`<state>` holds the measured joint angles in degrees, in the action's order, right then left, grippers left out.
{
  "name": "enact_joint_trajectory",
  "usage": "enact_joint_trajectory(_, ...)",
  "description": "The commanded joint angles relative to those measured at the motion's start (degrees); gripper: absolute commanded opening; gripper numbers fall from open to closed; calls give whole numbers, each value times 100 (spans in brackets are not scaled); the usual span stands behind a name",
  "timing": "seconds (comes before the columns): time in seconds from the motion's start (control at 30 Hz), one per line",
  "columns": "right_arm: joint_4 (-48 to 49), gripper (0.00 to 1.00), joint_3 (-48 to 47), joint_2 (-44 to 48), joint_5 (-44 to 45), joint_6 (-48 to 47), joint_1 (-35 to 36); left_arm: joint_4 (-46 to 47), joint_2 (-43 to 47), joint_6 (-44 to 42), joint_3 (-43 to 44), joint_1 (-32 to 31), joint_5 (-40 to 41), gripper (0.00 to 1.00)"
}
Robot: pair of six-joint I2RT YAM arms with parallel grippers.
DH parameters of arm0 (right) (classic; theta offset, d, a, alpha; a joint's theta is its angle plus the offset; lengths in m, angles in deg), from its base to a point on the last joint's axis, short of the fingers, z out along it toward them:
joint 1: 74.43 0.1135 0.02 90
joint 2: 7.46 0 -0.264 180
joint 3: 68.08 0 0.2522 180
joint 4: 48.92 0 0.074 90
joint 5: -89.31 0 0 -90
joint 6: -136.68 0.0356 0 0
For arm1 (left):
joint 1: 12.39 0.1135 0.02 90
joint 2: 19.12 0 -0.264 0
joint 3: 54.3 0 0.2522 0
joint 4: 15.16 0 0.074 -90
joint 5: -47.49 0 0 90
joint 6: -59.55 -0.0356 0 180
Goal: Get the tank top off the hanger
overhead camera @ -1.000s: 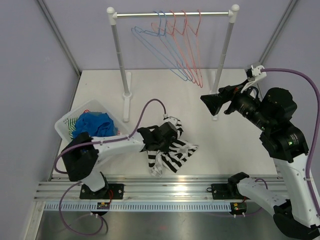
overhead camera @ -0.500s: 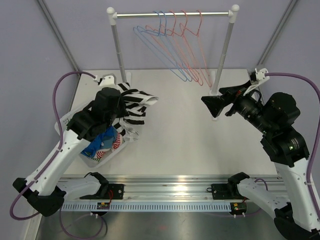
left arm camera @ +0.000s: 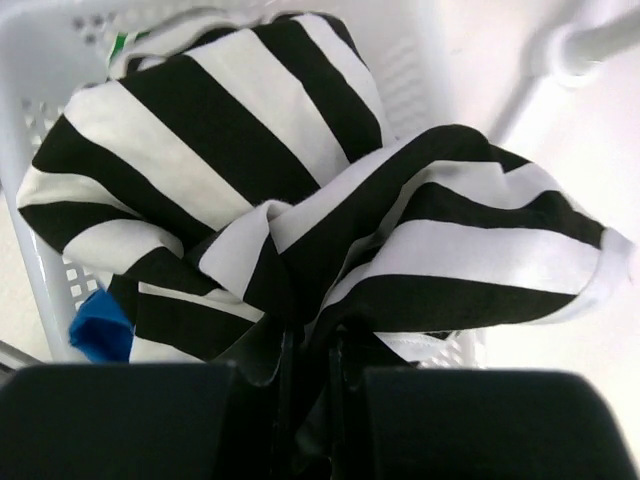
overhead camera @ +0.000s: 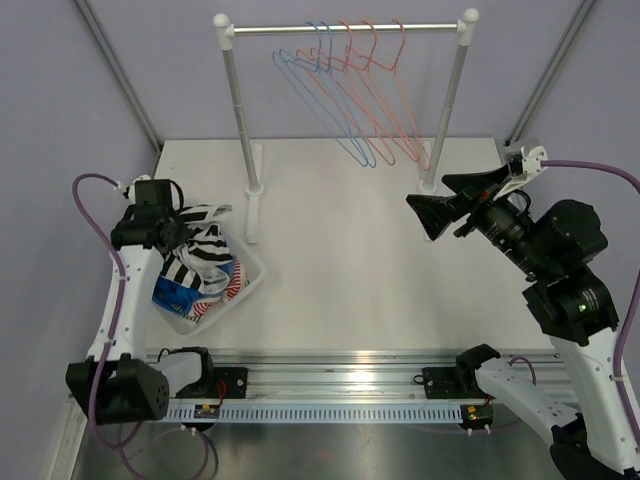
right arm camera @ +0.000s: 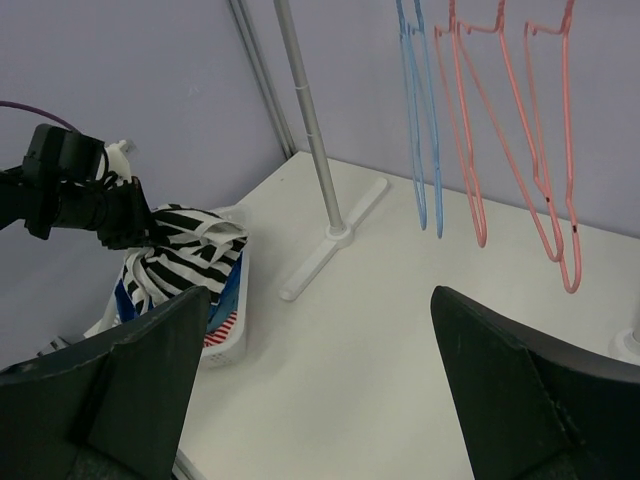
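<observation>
The left gripper lowers into the white basket next and brings the tank top's fold down onto the clothes there. The striped tank top is still held above the basket's side.
The black-and-white striped tank top [overhead camera: 207, 247] is bunched over the white basket [overhead camera: 251, 276] at the table's left edge, off any hanger. My left gripper [overhead camera: 178, 228] is shut on a fold of it; in the left wrist view the cloth [left arm camera: 300, 190] spills out from between the closed fingers [left arm camera: 283, 360] above the basket wall [left arm camera: 45, 290]. Several empty wire hangers, blue [overhead camera: 325, 95] and red [overhead camera: 390, 100], hang on the rail. My right gripper [overhead camera: 432, 200] stands open in the air near the rack's right pole, holding nothing. From there the top [right arm camera: 180, 250] shows far left.
The white rack [overhead camera: 345, 28] stands at the back on two poles [overhead camera: 240, 120] with feet on the table. The basket [right arm camera: 228, 340] also holds blue [overhead camera: 175, 293] and red-striped [overhead camera: 232, 285] clothes. Purple side walls close in the table.
My left arm lifted the striped top from the table's front middle and swung it left over the basket. The hangers swing slightly. The right gripper stayed open, drifting slightly right.
</observation>
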<state>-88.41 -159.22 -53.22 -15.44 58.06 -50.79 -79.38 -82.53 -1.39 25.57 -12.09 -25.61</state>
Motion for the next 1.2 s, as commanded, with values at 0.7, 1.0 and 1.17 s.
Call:
enact_joint_trajectory(0.7, 596, 100, 663, 14, -574, 40, 18, 475, -2975, 74, -704, 1509, -785, 0)
enact_joint_trajectory(1.0, -45, 99, 488, 260, -407, -109, 18, 809, -1246, 118, -793, 1509, -838, 58)
enact_joint_trajectory(1.17, -195, 99, 347, 331, -407, -136, 27, 809, -585, 223, -634, 1508, -803, 82)
